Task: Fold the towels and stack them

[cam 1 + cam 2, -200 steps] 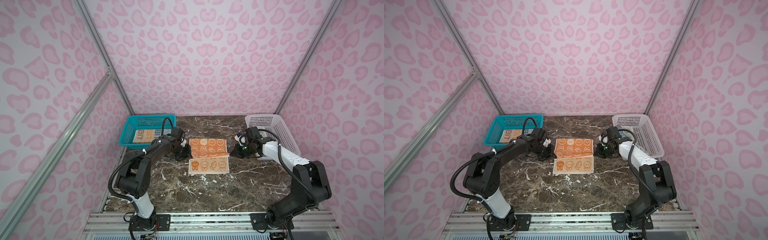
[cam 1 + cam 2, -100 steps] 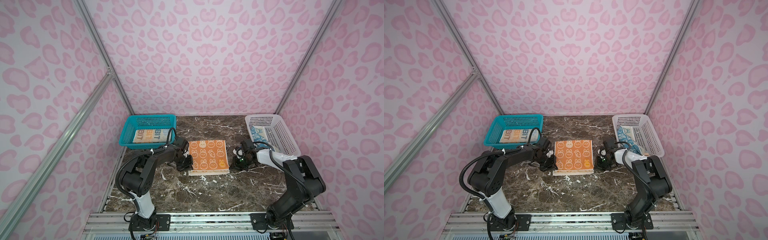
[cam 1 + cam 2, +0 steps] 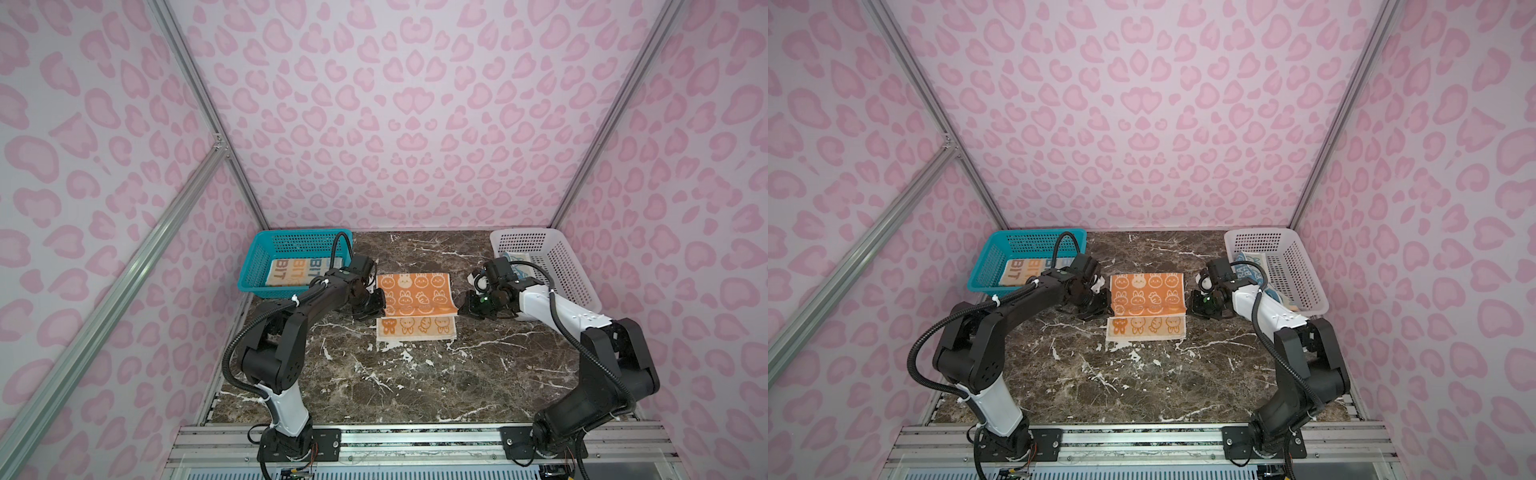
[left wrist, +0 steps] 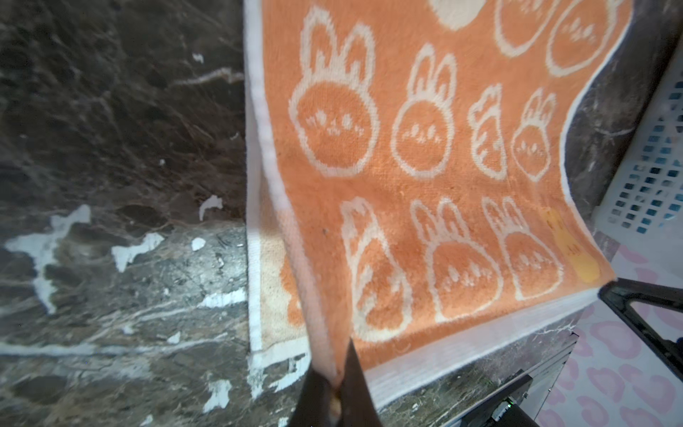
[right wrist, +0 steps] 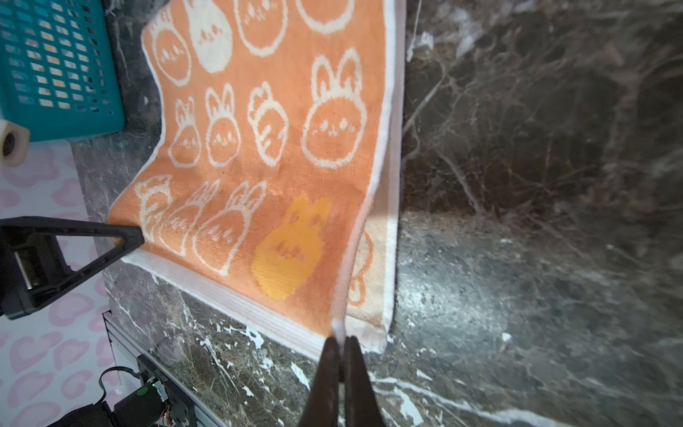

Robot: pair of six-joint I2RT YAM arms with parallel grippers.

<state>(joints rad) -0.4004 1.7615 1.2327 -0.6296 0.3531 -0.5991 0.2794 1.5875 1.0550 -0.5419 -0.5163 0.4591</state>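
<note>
I should move my left gripper back and down to the lower layer's near corner [image 3: 380, 337] [image 4: 264, 354] next and let go of the upper layer there, because the pale front part of the orange towel is uncovered.
The orange towel [image 3: 417, 293] [image 3: 1147, 293] with rabbit faces lies mid-table, doubled over itself. Its pale lower layer [image 3: 415, 328] shows as a strip at the front. My left gripper [image 3: 380, 306] [image 3: 1106, 305] [image 4: 334, 388] is shut on the left corner of the raised upper layer. My right gripper [image 3: 461, 309] [image 3: 1192, 305] [image 5: 342, 344] is shut on the right corner. The white-bordered edge hangs between them, just above the lower layer. The cream towel [image 3: 291, 272] lies in the teal basket [image 3: 257, 266]. The blue towel [image 3: 517, 266] lies in the white basket [image 3: 573, 274], partly hidden by my right arm.
Dark marble tabletop [image 3: 415, 386] stretches toward the front rail. The teal basket stands at the back left corner and the white basket at the back right. Pink patterned walls close in three sides.
Half a second ago the upper orange layer reached almost to the towel's front edge. Both grippers have since drawn it toward the back, and a wider pale strip shows in front.
</note>
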